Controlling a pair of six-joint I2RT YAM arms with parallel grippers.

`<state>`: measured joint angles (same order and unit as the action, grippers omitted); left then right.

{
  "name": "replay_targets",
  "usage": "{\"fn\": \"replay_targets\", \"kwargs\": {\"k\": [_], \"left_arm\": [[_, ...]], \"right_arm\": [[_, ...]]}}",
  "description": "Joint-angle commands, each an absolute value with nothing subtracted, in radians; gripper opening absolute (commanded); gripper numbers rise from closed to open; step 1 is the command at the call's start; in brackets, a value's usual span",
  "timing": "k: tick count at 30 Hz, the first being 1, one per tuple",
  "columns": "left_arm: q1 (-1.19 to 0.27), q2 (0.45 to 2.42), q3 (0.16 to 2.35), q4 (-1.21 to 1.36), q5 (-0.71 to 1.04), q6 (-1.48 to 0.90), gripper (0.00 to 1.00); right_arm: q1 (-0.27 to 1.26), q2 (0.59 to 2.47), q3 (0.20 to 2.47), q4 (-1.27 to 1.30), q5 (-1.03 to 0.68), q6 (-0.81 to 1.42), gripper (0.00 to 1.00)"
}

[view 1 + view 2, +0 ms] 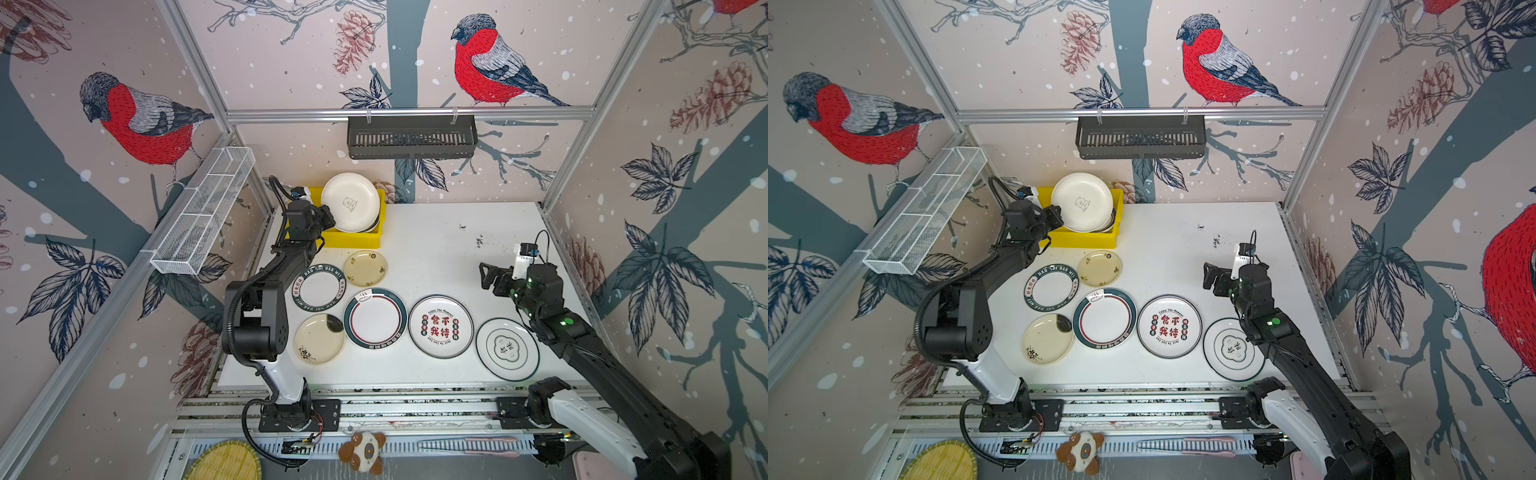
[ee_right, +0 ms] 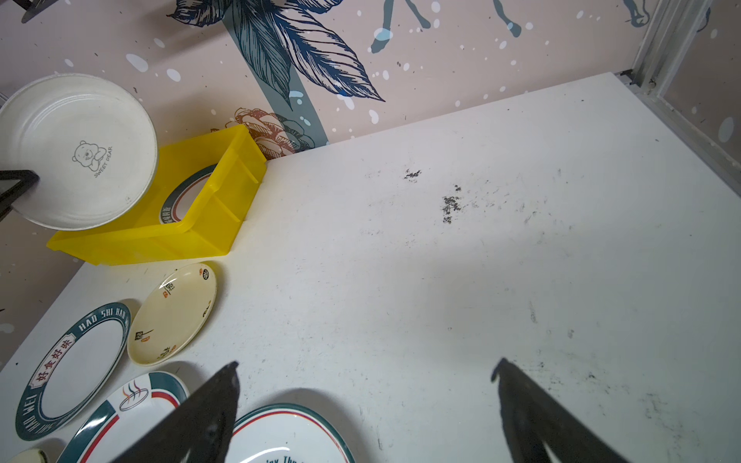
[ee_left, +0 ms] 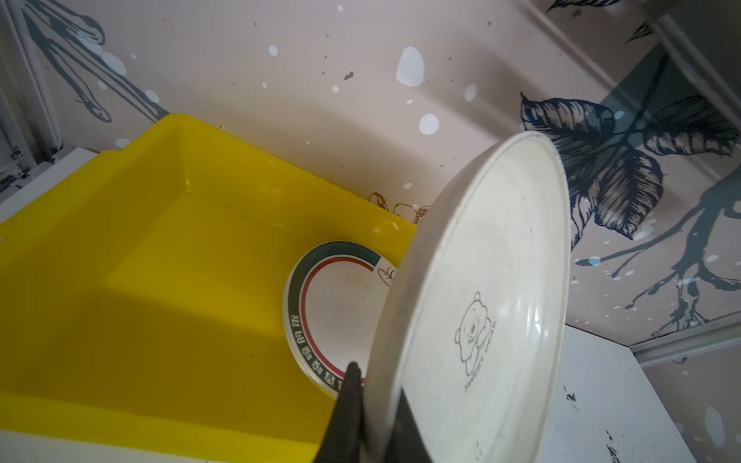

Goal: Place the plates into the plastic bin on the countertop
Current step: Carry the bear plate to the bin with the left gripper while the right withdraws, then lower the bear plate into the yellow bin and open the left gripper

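Observation:
Next, my left gripper lowers the white plate onto the plate with a green and red rim (image 1: 373, 224) (image 3: 333, 304) and releases, since it still hangs above the yellow bin.
My left gripper (image 3: 377, 385) is shut on the rim of a white plate with a bear drawing (image 1: 350, 202). It holds the plate tilted above the yellow plastic bin (image 1: 353, 240) at the back left of the countertop (image 1: 449, 249). In the bin lies a plate with a green and red rim (image 3: 333, 304). Several plates lie flat along the front, among them a green-rimmed one (image 1: 375, 318), one with red writing (image 1: 440, 326) and a small cream one (image 1: 365, 268). My right gripper (image 1: 486, 276) hangs open over the bare right side, holding nothing (image 2: 365, 366).
A black slotted basket (image 1: 411, 137) hangs on the back rail, and a white wire-mesh basket (image 1: 203, 208) on the left wall. In front of the countertop lie a woven bamboo disc (image 1: 224, 461), a plush toy (image 1: 363, 451) and pink tongs (image 1: 469, 446).

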<state>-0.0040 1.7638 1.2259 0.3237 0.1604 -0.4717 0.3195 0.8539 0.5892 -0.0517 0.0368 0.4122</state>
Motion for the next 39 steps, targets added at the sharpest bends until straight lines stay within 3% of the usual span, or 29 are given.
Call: {"fn": "replay_targets", "kwargs": {"k": [1,17,23,32,39], "left_arm": [[0.005,1.807,1.294,0.299,0.174,-0.454,0.0],[0.006,2.062,1.526,0.101,0.169,-0.411,0.0],[0.006,2.094,1.561,0.064,0.181,-0.385,0.12],[0.006,2.143,1.629,0.032,0.191,-0.359,0.16],[0.005,2.173,1.66,0.025,0.202,-0.362,0.28]], "right_arm": [[0.315,0.85,0.582,-0.036,0.062,0.408,1.0],[0.269,0.911,0.594,-0.163,0.121,0.439,0.99],[0.252,0.905,0.588,-0.163,0.115,0.458,0.99],[0.228,0.934,0.614,-0.221,0.119,0.48,1.0],[0.212,0.976,0.674,-0.333,0.123,0.508,0.99]]}}
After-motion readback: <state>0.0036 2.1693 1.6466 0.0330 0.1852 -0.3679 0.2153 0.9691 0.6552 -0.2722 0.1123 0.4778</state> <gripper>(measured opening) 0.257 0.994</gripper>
